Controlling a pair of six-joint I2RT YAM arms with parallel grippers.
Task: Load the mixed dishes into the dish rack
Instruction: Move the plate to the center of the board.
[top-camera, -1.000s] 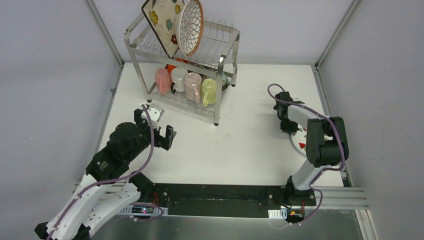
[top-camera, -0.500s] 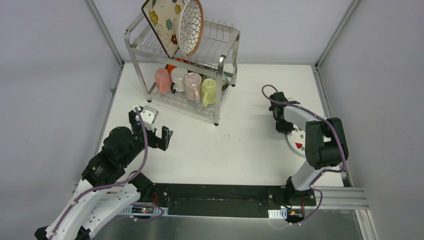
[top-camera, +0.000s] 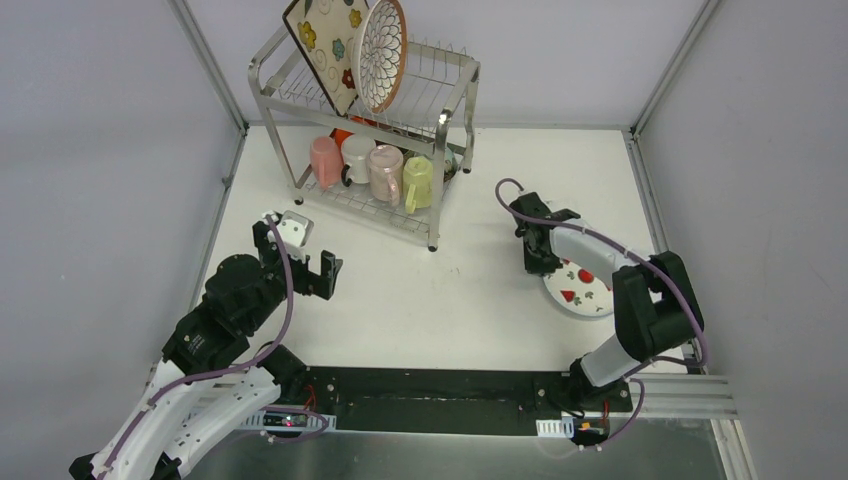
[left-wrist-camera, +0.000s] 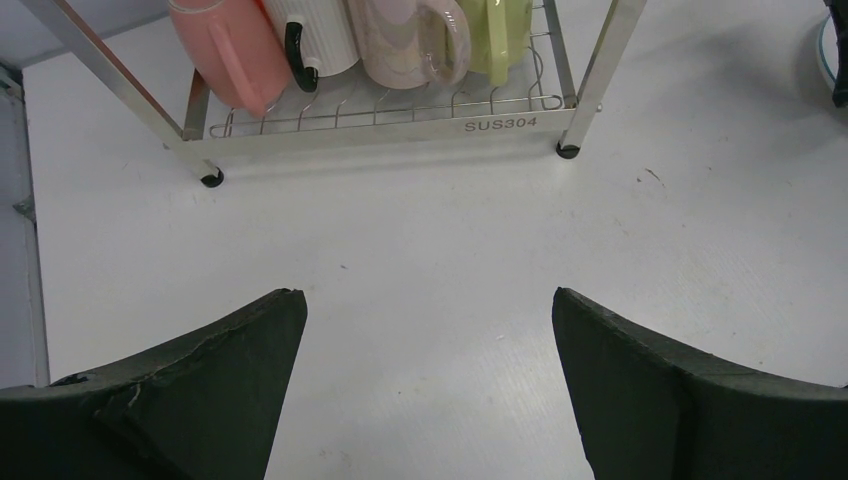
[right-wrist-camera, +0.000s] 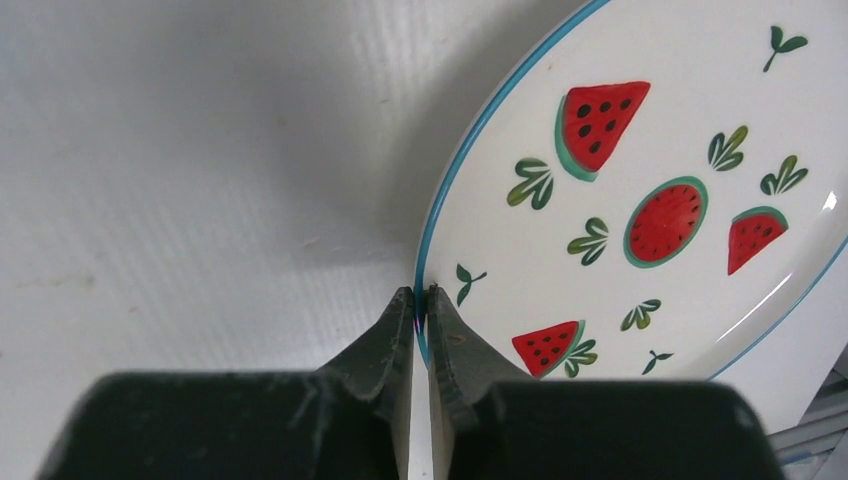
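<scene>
My right gripper will next carry the plate to the left in the top view and let go of its rim, since the bare middle tabletop is there.
The steel two-tier dish rack (top-camera: 455, 95) stands at the back left. Its top tier holds the square floral cream plate (top-camera: 322, 45) and the brown-rimmed petal-pattern plate (top-camera: 381, 55). The lower tier holds a pink mug (top-camera: 325, 160), a white mug (top-camera: 357, 155), another pink mug (top-camera: 384, 172) and a yellow-green mug (top-camera: 419, 182); orange shows behind them. My right gripper (top-camera: 534, 262) is shut on the rim of the white red-marked plate (top-camera: 585, 287), a blue-rimmed watermelon plate (right-wrist-camera: 640, 200) lying low over the table. My left gripper (top-camera: 310, 258) is open and empty in front of the rack (left-wrist-camera: 400, 125).
Grey walls and metal frame posts close in the table on three sides. The rack's front legs (left-wrist-camera: 568, 150) stand just beyond my left gripper. The black base rail (top-camera: 430, 395) runs along the near edge.
My right gripper has dragged the watermelon plate left and toward the table's middle. My left gripper has drawn back slightly toward the left, still open.
</scene>
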